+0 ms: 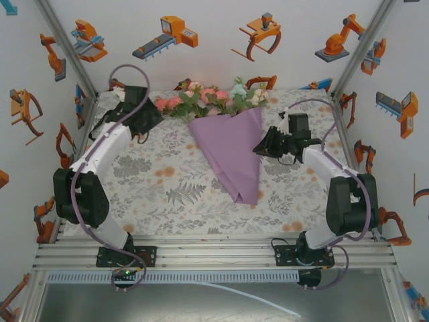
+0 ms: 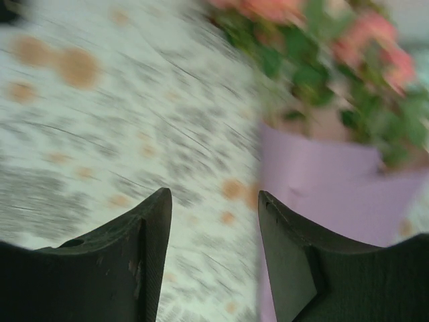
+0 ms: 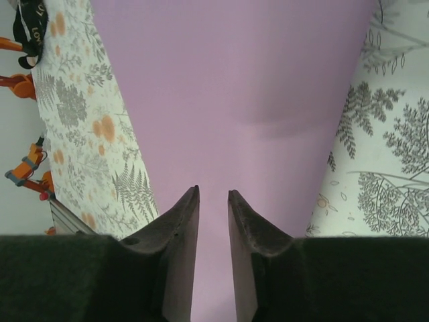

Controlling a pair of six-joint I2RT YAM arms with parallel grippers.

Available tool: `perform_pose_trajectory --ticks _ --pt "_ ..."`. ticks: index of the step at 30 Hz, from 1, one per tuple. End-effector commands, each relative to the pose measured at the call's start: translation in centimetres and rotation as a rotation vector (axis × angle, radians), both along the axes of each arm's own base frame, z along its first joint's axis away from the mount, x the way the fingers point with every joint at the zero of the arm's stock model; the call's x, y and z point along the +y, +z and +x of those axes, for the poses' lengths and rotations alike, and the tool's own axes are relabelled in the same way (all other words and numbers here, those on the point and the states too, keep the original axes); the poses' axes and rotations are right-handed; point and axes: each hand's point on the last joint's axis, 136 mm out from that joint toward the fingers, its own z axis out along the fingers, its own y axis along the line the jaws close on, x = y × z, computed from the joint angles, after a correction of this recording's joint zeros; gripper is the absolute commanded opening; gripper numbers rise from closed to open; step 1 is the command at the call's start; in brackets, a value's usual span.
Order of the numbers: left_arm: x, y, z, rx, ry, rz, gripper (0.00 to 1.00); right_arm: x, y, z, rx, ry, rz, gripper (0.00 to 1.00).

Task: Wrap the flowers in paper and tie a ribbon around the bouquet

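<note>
My left gripper moves away from the flowers and down onto the black ribbon by the side [image 1: 98, 125] next, since only tablecloth lies between its open fingers.
The bouquet lies in the middle of the table: a lilac paper [image 1: 231, 151] cone with its tip toward me and the flowers [image 1: 208, 99], pink and cream with green leaves, spilling out at the far end. My left gripper [image 1: 155, 119] hovers left of the blooms, open, with only tablecloth between its fingers [image 2: 151, 228]; the paper [image 2: 322, 181] and flowers [image 2: 315, 40] lie to its right, blurred. My right gripper [image 1: 259, 147] sits at the cone's right edge, its jaws a narrow gap apart with nothing between, over the paper [image 3: 234, 87]. The black ribbon [image 3: 30, 27] lies far across the table.
A fern-patterned cloth [image 1: 154, 188] covers the table. White walls with orange robot stickers [image 1: 167, 33] close in the back and both sides. An aluminium rail [image 1: 214, 251] with both arm bases runs along the near edge.
</note>
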Motion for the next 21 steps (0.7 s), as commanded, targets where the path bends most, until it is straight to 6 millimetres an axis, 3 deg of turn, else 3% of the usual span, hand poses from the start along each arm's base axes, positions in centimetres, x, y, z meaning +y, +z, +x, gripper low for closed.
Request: perform_pose_trajectory --ticks 1,4,6,8,12,18,21 --pt "8.0 -2.2 1.8 0.115 0.098 0.247 0.53 0.2 2.8 0.8 -0.076 -0.001 -0.005 0.32" --pt "12.4 -4.2 4.6 0.242 0.094 0.358 0.52 0.2 4.2 0.7 -0.102 0.002 0.003 0.35" --pt "14.2 -5.6 6.7 0.285 0.087 0.373 0.53 0.1 4.7 0.6 -0.116 -0.003 0.003 0.37" --pt "15.0 -7.3 9.3 0.286 0.037 0.397 0.52 0.1 4.9 0.6 -0.117 -0.005 0.007 0.37" --pt "16.6 -10.4 12.5 0.355 -0.019 0.446 0.52 0.1 5.5 0.5 -0.11 -0.004 0.002 0.38" --pt "17.7 -14.6 14.0 0.424 -0.085 0.39 0.51 -0.1 5.9 0.3 -0.103 -0.018 -0.003 0.38" --pt "17.9 -14.5 14.2 0.414 -0.093 0.374 0.37 -0.2 6.1 0.2 -0.104 -0.026 -0.001 0.38"
